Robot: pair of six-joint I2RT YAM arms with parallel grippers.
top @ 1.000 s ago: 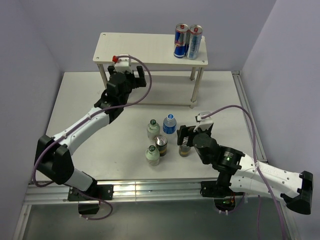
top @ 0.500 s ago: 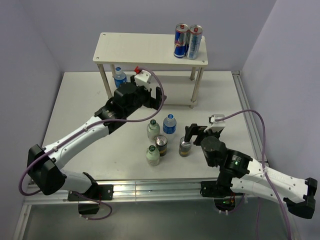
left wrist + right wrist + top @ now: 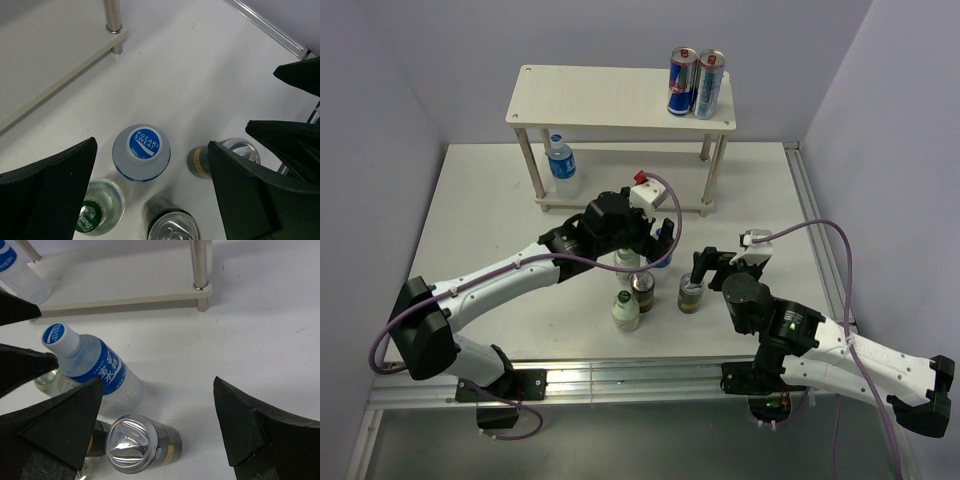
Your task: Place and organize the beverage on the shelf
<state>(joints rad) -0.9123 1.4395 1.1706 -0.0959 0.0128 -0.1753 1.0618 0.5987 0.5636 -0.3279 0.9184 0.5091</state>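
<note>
I will next move my left gripper down past the white cap to the body of the second blue-labelled bottle point(image 3: 662, 254) point(image 3: 141, 153).
The shelf point(image 3: 590, 98) stands at the back, and one blue-labelled bottle point(image 3: 560, 160) stands on its lower tier at the left. On the table are a second blue-labelled bottle point(image 3: 142, 150), two green-capped bottles point(image 3: 627, 260) point(image 3: 626, 310) and two short cans point(image 3: 641, 288) point(image 3: 691, 293). My left gripper point(image 3: 653, 240) is open and empty, hovering over the second blue-labelled bottle, which sits between its fingers in the left wrist view. My right gripper point(image 3: 713, 267) is open and empty just behind the right can point(image 3: 140, 442).
Two tall blue-and-silver cans point(image 3: 695, 85) stand on the right of the shelf's top tier. The shelf's right front leg point(image 3: 201, 270) is just behind the drinks. The left arm's fingers point(image 3: 22, 365) show at the left of the right wrist view.
My left arm has left a blue-labelled bottle on the lower tier and swung right and forward, over the drinks on the table. My right gripper backed slightly off the right can.
</note>
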